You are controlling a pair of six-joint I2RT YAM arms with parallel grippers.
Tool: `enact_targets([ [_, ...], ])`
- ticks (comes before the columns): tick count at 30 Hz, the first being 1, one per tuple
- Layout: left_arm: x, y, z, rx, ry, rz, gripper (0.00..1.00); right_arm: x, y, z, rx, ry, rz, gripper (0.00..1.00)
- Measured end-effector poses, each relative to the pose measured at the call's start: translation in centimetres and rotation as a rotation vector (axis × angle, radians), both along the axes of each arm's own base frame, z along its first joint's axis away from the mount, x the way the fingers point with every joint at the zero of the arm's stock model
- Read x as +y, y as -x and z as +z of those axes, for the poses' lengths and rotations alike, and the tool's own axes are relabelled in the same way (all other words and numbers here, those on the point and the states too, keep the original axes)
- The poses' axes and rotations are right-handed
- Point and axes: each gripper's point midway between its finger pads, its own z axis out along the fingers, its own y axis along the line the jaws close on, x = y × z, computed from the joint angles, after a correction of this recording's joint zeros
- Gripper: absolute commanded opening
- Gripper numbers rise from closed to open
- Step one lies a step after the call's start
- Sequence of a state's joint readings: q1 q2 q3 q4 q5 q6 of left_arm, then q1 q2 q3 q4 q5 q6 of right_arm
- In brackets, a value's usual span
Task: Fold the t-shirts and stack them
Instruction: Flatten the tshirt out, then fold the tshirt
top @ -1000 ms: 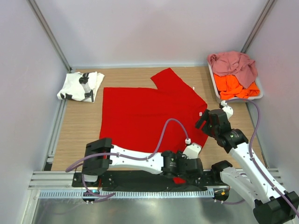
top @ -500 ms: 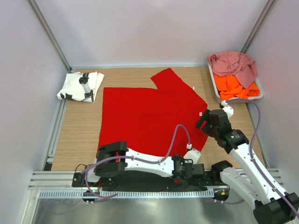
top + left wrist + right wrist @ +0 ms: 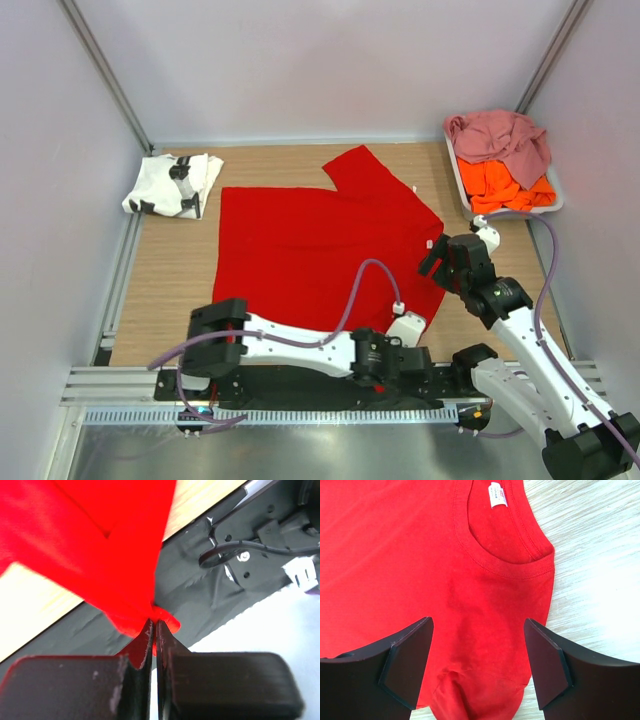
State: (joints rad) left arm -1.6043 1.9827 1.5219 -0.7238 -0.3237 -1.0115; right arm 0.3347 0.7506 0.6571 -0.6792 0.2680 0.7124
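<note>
The red shirt's bunched corner is below my right gripper, toward the black base plate, at the near table edge. My right gripper will move back and down onto it next.
A bright red t-shirt [image 3: 320, 240] lies spread flat on the wooden table, collar [image 3: 507, 555] to the right. My left gripper [image 3: 155, 626] is low at the near table edge, over the black base plate, shut on a bunched corner of the red cloth [image 3: 125, 580]. My right gripper [image 3: 479, 625] hovers open above the shirt just below the collar, touching nothing. A folded white t-shirt with black print [image 3: 172, 184] rests at the back left. The dusty pink t-shirt [image 3: 500, 135] and the orange t-shirt [image 3: 510, 185] lie crumpled in the tray.
The pale plastic tray [image 3: 458, 180] stands at the back right against the wall. White walls close the table on three sides. The left arm [image 3: 300, 345] lies along the near edge, its cable looping over the shirt's near side.
The left gripper has closed on the red shirt's near corner, and its arm has shifted along the near edge. The right arm has not moved.
</note>
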Motion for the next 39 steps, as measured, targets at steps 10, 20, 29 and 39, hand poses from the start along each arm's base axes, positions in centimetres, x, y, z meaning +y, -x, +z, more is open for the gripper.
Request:
enact_targets([
  [10, 8.1, -2.8, 7.0, -0.016, 0.36, 0.231, 0.83, 0.0, 0.0, -0.2, 0.006, 0.003, 0.003, 0.8],
  [20, 13.1, -2.5, 1.3, 0.069, 0.26, 0.346, 1.0, 2.3, 0.6, -1.1, 0.068, -0.05, 0.114, 0.78],
  [29, 17.9, -7.4, 6.8, -0.055, 0.306, 0.49, 0.97, 9.7, 6.7, -1.7, 0.153, -0.041, 0.467, 0.69],
  [39, 29.0, -12.9, 7.3, -0.133, 0.399, 0.808, 0.99, 12.3, 18.7, -4.6, 0.366, 0.2, 0.843, 0.72],
])
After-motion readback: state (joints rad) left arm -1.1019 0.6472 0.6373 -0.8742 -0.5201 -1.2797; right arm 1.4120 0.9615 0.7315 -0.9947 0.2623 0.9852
